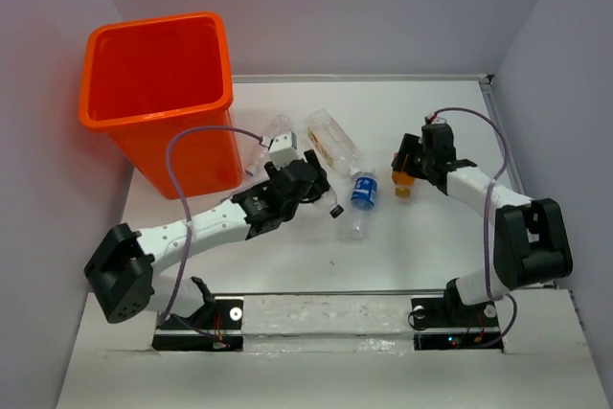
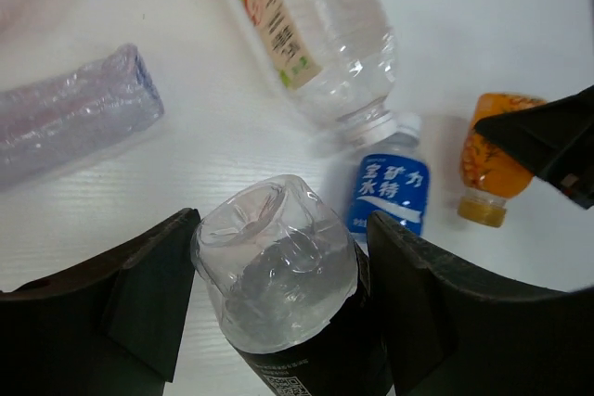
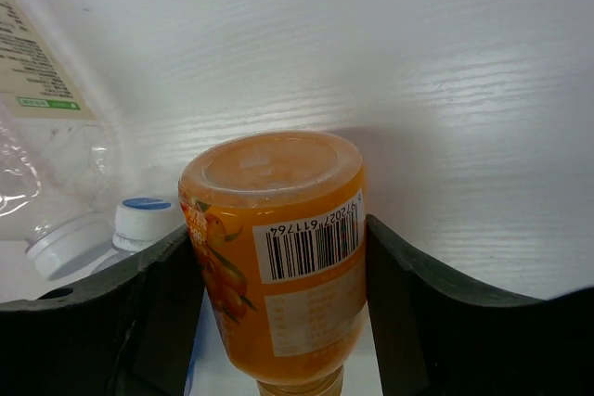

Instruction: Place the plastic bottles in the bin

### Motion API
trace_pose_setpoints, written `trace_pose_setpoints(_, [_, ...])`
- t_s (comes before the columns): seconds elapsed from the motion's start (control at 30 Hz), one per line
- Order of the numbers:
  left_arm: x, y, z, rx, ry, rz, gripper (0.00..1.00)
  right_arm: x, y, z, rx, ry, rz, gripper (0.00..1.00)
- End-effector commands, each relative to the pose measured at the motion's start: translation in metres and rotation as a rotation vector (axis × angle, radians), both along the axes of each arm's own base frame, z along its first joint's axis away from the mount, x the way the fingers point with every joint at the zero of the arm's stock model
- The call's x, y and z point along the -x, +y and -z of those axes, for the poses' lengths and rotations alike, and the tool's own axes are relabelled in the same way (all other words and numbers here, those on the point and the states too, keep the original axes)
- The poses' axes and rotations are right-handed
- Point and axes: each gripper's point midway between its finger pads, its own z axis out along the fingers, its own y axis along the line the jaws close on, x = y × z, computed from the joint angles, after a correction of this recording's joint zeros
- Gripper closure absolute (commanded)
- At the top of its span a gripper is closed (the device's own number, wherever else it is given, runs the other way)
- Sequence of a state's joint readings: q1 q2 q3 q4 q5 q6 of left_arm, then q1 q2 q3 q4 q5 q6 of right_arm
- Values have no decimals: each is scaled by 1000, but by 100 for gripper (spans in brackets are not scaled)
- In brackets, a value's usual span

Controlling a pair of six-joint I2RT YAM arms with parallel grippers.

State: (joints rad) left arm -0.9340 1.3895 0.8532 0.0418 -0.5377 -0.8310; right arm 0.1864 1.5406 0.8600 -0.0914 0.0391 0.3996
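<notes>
The bin's rim stands high, so I need to lift my left gripper, swing it to the left in the top view over the bin's opening and release the clear bottle.
My left gripper is shut on a clear bottle with a black label, its base towards the camera; in the top view this bottle lies just right of the gripper. My right gripper is shut on an orange bottle, base up, and it shows in the top view under the gripper. A blue-labelled bottle and a large tan-labelled bottle lie between the arms. The orange bin stands at the back left.
A crushed clear bottle lies near the bin's base, seen in the top view beside the left wrist. White walls close the table at the back and right. The left arm stretches across the table below the bin.
</notes>
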Motion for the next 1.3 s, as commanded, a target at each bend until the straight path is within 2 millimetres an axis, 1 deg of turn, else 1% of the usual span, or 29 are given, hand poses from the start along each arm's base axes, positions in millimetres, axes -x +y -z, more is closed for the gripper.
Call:
trace_pose_setpoints(0.0, [-7,21,-109,35,-208,-18,43,-2,-14,-53,14,-158,67,44])
trace_pose_setpoints(0.07, [-15,40,-176,35,-318,-55,44,5,-13,-84,-18,-235,69,48])
trace_pose_setpoints(0.1, [-17,52,-192,4,-341,-76,44,12,-12,-91,-35,-247,64,50])
trace_pose_setpoints(0.13, [-24,70,-215,-8,-377,-125,44,20,-6,-118,-80,-317,39,51])
trace_pose_setpoints(0.17, [-28,87,-256,-7,-441,-167,44,25,0,-131,-116,-352,26,51])
trace_pose_setpoints(0.2, [-32,102,-273,-16,-463,-199,44,30,2,-140,-137,-379,17,51])
trace_pose_setpoints(0.23, [-40,133,-307,0,-515,-285,44,39,7,-161,-165,-436,-7,51])
trace_pose_setpoints(0.33, [-48,182,-358,-7,-605,-404,44,55,24,-190,-239,-489,-88,52])
trace_pose_setpoints(0.37, [-55,213,-367,-29,-617,-488,44,63,29,-202,-259,-513,-107,52])
trace_pose_setpoints(0.47, [-72,247,-380,-47,-617,-567,45,74,38,-224,-287,-555,-152,52])
trace_pose_setpoints(0.5, [-78,275,-377,-73,-599,-634,45,77,38,-231,-292,-568,-159,53])
trace_pose_setpoints(0.63, [-98,315,-364,-73,-561,-730,42,89,55,-259,-320,-609,-233,54])
trace_pose_setpoints(0.7, [-100,324,-358,-83,-549,-758,17,91,62,-278,-334,-638,-259,54])
trace_pose_setpoints(0.73, [-100,324,-355,-75,-545,-760,4,94,72,-285,-350,-644,-292,54])
trace_pose_setpoints(0.77, [-101,319,-353,-62,-540,-731,1,95,80,-292,-360,-652,-315,54])
trace_pose_setpoints(0.8, [-100,316,-354,-50,-541,-715,1,97,87,-314,-375,-691,-341,54])
trace_pose_setpoints(0.87, [-84,307,-373,13,-603,-662,1,100,108,-335,-389,-713,-403,54])
trace_pose_setpoints(0.9, [-72,297,-382,60,-652,-604,1,102,130,-357,-396,-741,-455,55])
trace_pose_setpoints(0.93, [-68,289,-380,81,-657,-557,1,94,146,-357,-382,-726,-472,55])
trace_pose_setpoints(0.97, [-61,286,-383,103,-670,-541,1,103,169,-367,-383,-740,-542,55])
trace_pose_setpoints(1.0, [-42,283,-393,123,-705,-517,1,109,177,-399,-405,-799,-565,55])
trace_pose_setpoints(1.03, [-34,279,-392,130,-712,-490,1,110,189,-409,-410,-814,-588,55])
trace_pose_setpoints(1.07, [-35,268,-374,129,-679,-429,1,110,199,-419,-412,-831,-603,55])
trace_pose_setpoints(1.1, [-27,262,-368,129,-676,-389,1,109,228,-413,-404,-807,-658,55])
trace_pose_setpoints(1.13, [-8,258,-368,139,-697,-358,1,113,234,-444,-428,-864,-671,55])
trace_pose_setpoints(1.17, [-10,247,-336,133,-635,-299,1,114,246,-451,-431,-874,-683,55])
trace_pose_setpoints(1.2, [-2,242,-325,138,-624,-267,1,105,269,-443,-402,-864,-710,55])
trace_pose_setpoints(1.23, [17,239,-320,150,-640,-243,1,113,286,-450,-410,-878,-747,55])
trace_pose_setpoints(1.27, [16,233,-285,147,-572,-209,1,117,289,-484,-442,-945,-747,55])
